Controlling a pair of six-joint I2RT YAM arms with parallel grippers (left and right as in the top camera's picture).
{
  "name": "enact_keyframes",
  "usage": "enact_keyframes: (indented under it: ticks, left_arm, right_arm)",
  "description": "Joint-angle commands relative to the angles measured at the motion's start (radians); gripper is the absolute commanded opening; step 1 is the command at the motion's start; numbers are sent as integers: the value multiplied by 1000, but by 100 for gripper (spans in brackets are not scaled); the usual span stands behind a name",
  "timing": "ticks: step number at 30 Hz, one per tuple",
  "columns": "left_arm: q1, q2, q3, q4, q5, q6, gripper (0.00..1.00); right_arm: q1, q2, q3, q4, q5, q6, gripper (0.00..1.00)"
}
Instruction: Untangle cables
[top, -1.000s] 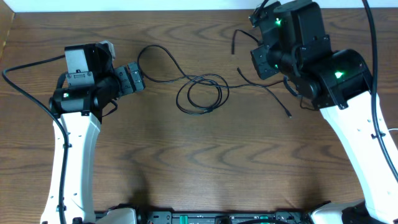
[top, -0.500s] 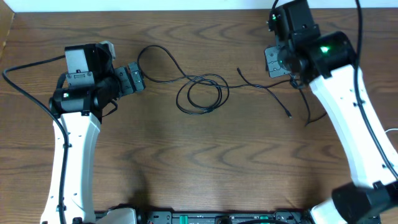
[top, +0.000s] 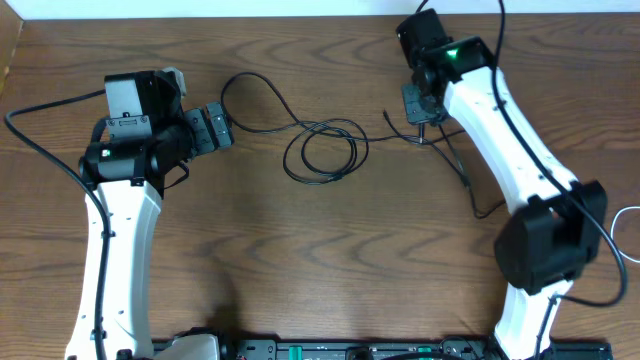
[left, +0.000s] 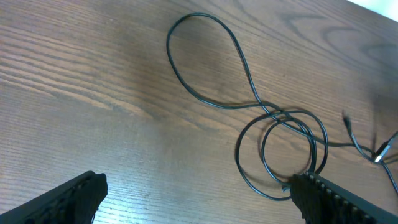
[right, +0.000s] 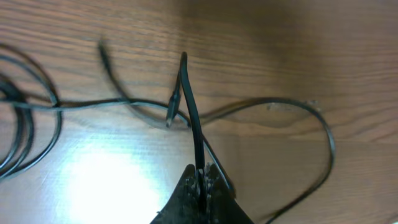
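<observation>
My right gripper's fingers are holding the black cable above the wooden table. My right gripper should now bring the cable down onto the crossed cable parts beside the coil.
A thin black cable lies on the wooden table, coiled at the middle with a long loop toward the back left; it also shows in the left wrist view. Its strands run right to a loose tail. My right gripper is low over those strands and shut on a black cable whose free end sticks out ahead of the fingers. My left gripper is open and empty, left of the coil and above the table. A white cable shows at the right edge of the overhead view.
The brown wooden table fills the view, with its back edge against a white strip. Thicker black robot wires hang by the right arm and the left arm.
My right arm has lowered its gripper over the cable's right strands. The left arm and the coil have not moved.
</observation>
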Motion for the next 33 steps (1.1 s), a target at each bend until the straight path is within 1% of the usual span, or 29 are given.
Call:
enact_keyframes:
  ticks: [1, 10, 14, 22, 33]
  left_arm:
    - [3, -21, -4, -6, 11, 26, 99]
    - [3, -21, -4, -6, 11, 25, 99]
    - [3, -21, -4, -6, 12, 25, 99]
    - [3, -21, -4, -14, 12, 25, 99]
    - [3, -21, -4, -17, 12, 25, 100]
  right_arm:
    - [-19, 35, 5, 9, 16, 44, 1]
    - [-63, 94, 2, -6, -22, 55, 1]
    - [-77, 107, -19, 8, -30, 108, 1]
    - [-78, 174, -37, 34, -51, 146, 1]
    - [-76, 298, -38, 30, -50, 295, 1]
